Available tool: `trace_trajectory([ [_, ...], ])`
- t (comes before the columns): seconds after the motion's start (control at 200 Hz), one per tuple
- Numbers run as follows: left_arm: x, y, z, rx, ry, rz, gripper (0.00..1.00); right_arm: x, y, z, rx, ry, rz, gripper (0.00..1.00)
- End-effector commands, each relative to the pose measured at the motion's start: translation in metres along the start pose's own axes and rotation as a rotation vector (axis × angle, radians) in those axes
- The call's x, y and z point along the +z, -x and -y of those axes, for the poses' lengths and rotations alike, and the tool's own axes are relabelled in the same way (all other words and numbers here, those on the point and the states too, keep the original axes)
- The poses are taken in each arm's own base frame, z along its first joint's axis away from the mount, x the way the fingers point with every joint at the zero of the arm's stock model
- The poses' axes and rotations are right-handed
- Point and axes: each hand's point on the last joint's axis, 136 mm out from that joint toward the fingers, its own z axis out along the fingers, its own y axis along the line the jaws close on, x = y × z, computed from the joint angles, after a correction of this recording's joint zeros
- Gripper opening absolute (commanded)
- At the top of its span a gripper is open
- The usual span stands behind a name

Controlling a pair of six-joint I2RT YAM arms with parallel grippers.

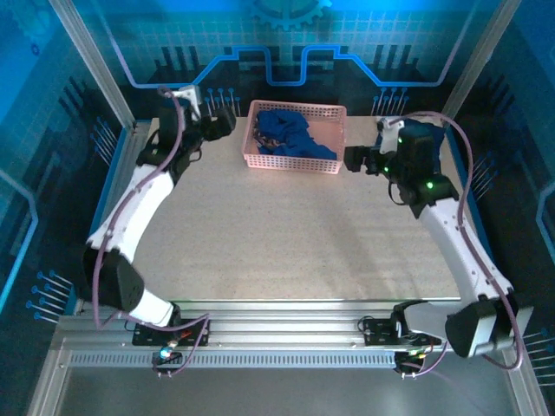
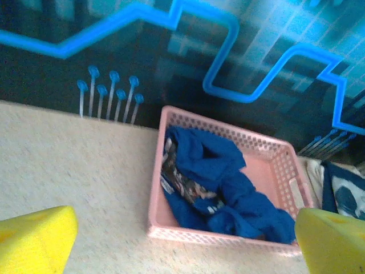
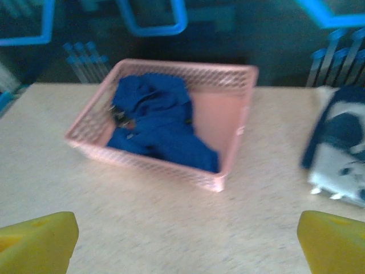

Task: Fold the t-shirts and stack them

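Observation:
The basket [image 1: 299,165] has bare tabletop beside its nearest side rim [image 1: 247,139], which leaves room for a finger. My left gripper needs to move down toward the basket next and straddle that rim with open fingers.
Crumpled royal-blue t-shirts [image 1: 290,136] lie in the pink basket [image 1: 299,165] at the back middle of the table. The left wrist view shows that blue cloth [image 2: 228,182] with a red-white-dark print [image 2: 191,191] at the basket's [image 2: 154,188] left side. Another blue shirt with a white-and-black print [image 3: 342,154] lies flat on the table right of the basket [image 3: 236,123]; its edge [image 2: 345,191] also appears in the left wrist view. My left gripper [image 1: 224,121] hovers left of the basket, open and empty [image 2: 185,245]. My right gripper [image 1: 351,159] hovers right of it, open and empty [image 3: 188,245].
Bare speckled tabletop [image 1: 286,234] stretches from the basket to the near edge. A dark back wall with blue lines [image 1: 286,61] stands right behind the basket. Metal frame posts [image 1: 87,61] flank the table's far corners.

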Motion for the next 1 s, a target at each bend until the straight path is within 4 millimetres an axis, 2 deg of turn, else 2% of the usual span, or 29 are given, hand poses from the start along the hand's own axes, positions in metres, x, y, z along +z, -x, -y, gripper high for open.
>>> trace_trajectory([
  [0.0,0.044,-0.088,-0.019,-0.136,0.08,-0.372,0.99,0.01,-0.053,-0.037,0.09,0.156,-0.311,1.0],
  [0.12,0.081,-0.084,-0.01,-0.146,0.051,-0.394,0.97,0.028,-0.04,-0.062,0.091,0.214,-0.347,1.0],
  [0.275,0.124,-0.105,-0.017,-0.137,0.044,-0.408,0.86,0.054,-0.036,-0.085,0.103,0.25,-0.408,1.0],
  [0.43,0.152,-0.12,-0.029,-0.127,0.087,-0.445,0.76,0.072,-0.033,-0.106,0.107,0.28,-0.435,0.99],
  [0.52,0.163,-0.125,-0.033,-0.119,0.103,-0.456,0.69,0.078,-0.032,-0.116,0.099,0.289,-0.447,0.98],
  [0.685,0.178,-0.147,-0.053,-0.095,0.182,-0.509,0.58,0.089,-0.024,-0.124,0.1,0.301,-0.452,0.98],
  [0.9,0.188,-0.167,-0.066,-0.103,0.236,-0.546,0.53,0.103,-0.005,-0.131,0.09,0.307,-0.43,0.98],
  [0.995,0.189,-0.174,-0.067,-0.113,0.233,-0.558,0.47,0.11,-0.001,-0.132,0.086,0.303,-0.427,0.98],
])
